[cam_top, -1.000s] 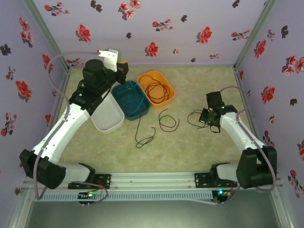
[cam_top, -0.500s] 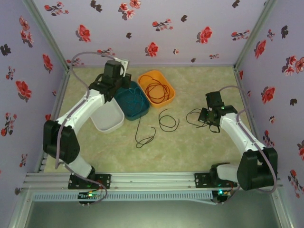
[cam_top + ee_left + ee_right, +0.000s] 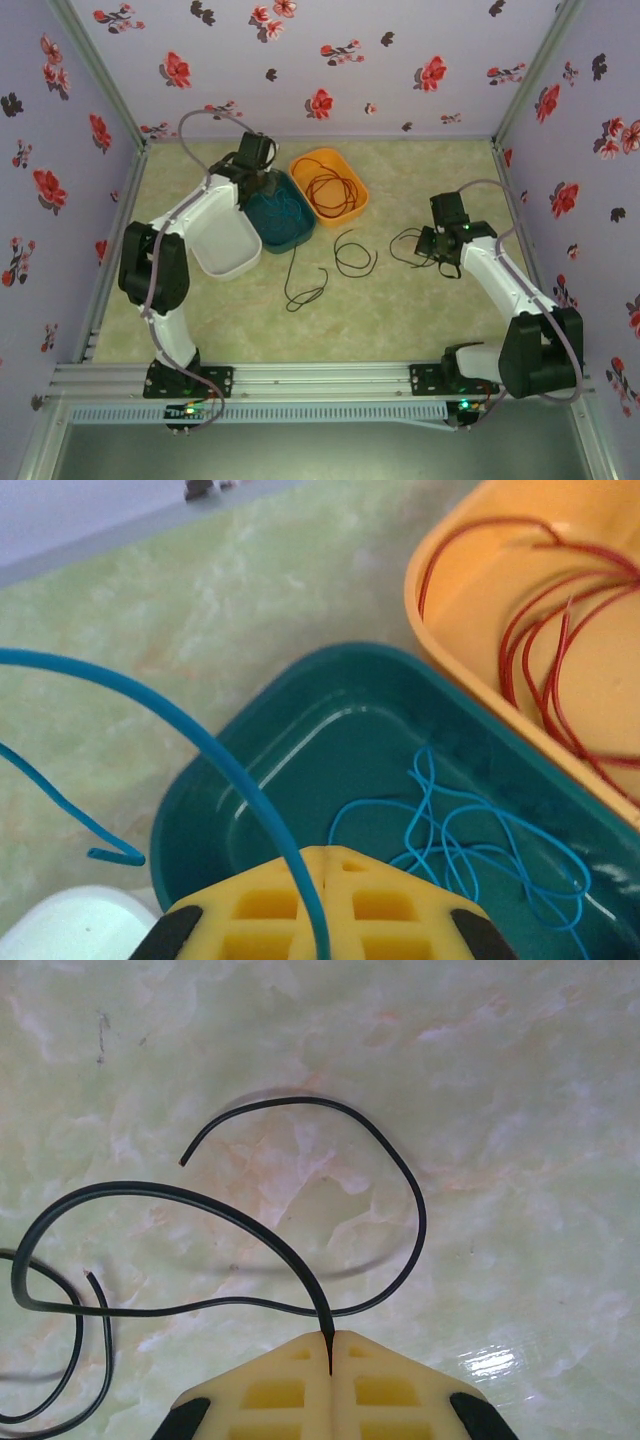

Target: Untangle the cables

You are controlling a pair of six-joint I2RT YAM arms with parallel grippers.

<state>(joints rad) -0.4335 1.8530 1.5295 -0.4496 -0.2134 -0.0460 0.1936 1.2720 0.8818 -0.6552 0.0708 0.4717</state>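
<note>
My left gripper is at the teal bin's far corner and should next move back to over the coiled blue cable, then let go.
My left gripper hangs over the back left corner of the teal bin. It is shut on a blue cable that arcs up and away to the left. More blue cable lies coiled in that bin. Red cables lie in the orange bin. At the right, my right gripper is shut on a black cable whose loops trail over the table. Two other black cables lie loose mid-table.
A white bin stands left of the teal one, under the left forearm. The three bins sit close together at the back left. Flowered walls close in the back and both sides of the marbled tabletop.
The left arm has lowered its gripper from high above down to the teal bin. The right arm and its black cable have barely shifted.
</note>
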